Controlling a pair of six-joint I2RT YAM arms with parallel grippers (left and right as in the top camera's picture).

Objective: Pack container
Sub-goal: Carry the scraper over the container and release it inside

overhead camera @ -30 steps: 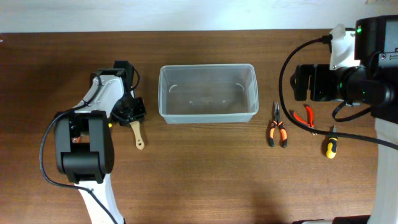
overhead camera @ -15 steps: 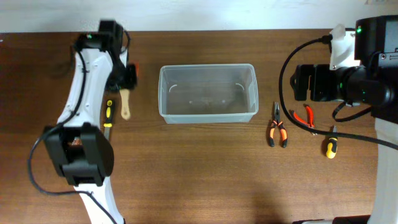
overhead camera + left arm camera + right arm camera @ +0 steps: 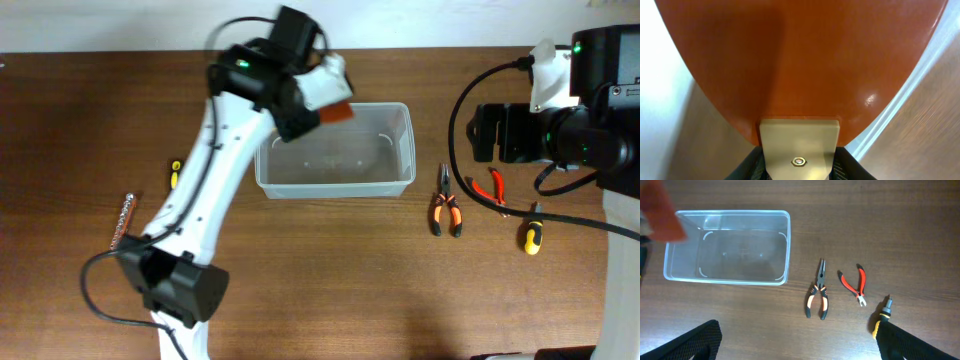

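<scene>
I need to move the scraper in my left gripper from the bin's corner toward the middle of the bin next. Then I will lower it inside and let it go.
The container (image 3: 335, 185) is a clear plastic bin at the table's middle, and nothing shows inside it; it also shows in the right wrist view (image 3: 725, 277). My left gripper (image 3: 312, 98) is shut on the pale handle of a scraper with an orange-red blade (image 3: 337, 113), held over the bin's back left corner. In the left wrist view the blade (image 3: 800, 55) fills the frame above the jaws (image 3: 799, 167), with the bin's rim (image 3: 900, 105) at right. My right gripper (image 3: 800, 345) is open and empty, high over the table's right side.
Orange-handled pliers (image 3: 446, 205), red cutters (image 3: 492, 187) and a yellow-black screwdriver (image 3: 531, 235) lie right of the bin. A red strip with silvery pieces and a metal file (image 3: 122, 220) lie at the left.
My left arm has swung from the table's left side to over the bin, carrying the scraper. The right arm has not moved.
</scene>
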